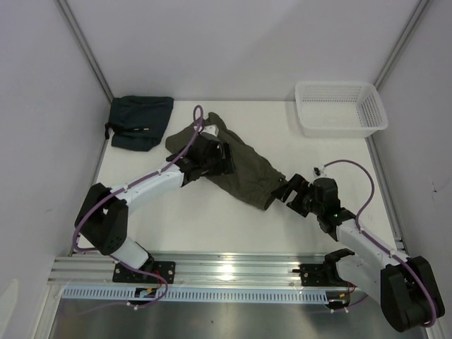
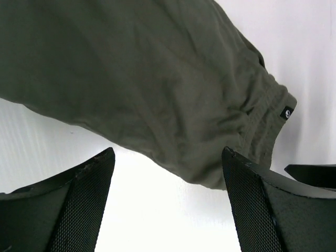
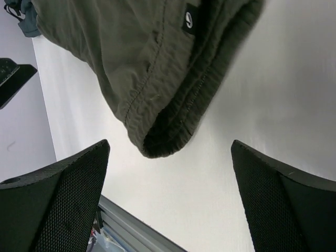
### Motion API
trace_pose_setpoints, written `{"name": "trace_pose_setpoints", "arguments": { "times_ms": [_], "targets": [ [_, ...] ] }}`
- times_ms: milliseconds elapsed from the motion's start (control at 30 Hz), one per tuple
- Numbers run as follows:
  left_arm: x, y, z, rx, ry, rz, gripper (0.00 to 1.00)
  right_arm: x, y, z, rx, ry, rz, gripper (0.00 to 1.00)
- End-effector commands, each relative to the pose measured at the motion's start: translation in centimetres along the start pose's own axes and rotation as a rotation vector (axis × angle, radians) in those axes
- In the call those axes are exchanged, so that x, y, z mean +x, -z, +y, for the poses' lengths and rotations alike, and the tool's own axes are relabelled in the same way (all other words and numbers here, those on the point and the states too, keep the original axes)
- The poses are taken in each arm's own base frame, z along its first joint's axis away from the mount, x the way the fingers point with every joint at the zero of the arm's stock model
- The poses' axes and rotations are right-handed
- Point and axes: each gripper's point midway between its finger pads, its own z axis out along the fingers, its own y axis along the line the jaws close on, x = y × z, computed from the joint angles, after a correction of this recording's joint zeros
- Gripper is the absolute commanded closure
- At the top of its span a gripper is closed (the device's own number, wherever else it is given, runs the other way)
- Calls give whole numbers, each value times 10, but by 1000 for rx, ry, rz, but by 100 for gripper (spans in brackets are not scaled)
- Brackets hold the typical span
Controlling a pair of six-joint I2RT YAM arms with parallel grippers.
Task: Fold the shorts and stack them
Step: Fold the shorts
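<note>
The shorts lie ahead of the right gripper's fingers, so the right gripper needs to move down and outward onto the shorts' waistband point(image 3: 172, 101) between the black tag point(image 3: 190, 21) and the waistband's near corner.
The olive-green shorts point(image 1: 247, 171) lie crumpled and slanted mid-table, waistband end toward the right arm. My left gripper point(image 1: 220, 157) is open and hovers over their left part; in the left wrist view the cloth point(image 2: 157, 79) lies just beyond the empty gripper point(image 2: 168, 176). My right gripper point(image 1: 287, 189) is open and empty, just off the waistband corner. In the right wrist view that corner point(image 3: 163, 131), with a small black tag point(image 3: 190, 21), sits just ahead of the gripper point(image 3: 170, 173), not between the fingers.
A dark teal folded garment point(image 1: 141, 121) lies at the back left corner. A white mesh basket point(image 1: 341, 107) stands at the back right. Walls close the table on the left, back and right. A metal rail point(image 1: 226, 272) runs along the near edge.
</note>
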Motion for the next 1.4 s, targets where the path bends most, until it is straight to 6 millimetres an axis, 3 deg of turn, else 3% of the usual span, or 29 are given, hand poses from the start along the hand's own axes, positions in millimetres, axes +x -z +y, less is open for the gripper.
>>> {"name": "trace_pose_setpoints", "arguments": {
  "times_ms": [0, 167, 633, 833, 1067, 1367],
  "targets": [
    [-7, 0, -13, 25, -41, -56, 16, -1, 0, 6, -40, -35, -7, 1],
    [18, -6, -20, 11, -108, -24, 16, 1, -11, -5, -22, -58, 0, 1],
    [56, -16, -46, 24, -317, 20, 16, -14, -54, -22, 12, -110, 13, 0],
    [75, -25, -48, 14, -376, 42, 16, -22, -64, -32, 58, -78, -18, 0],
    [103, -42, -68, 71, -443, 70, 16, -20, -72, -37, 58, -45, -4, 1],
    [131, -67, -55, 9, -474, 149, 16, -11, -73, -36, 38, -46, 15, 9]
  ]
}}
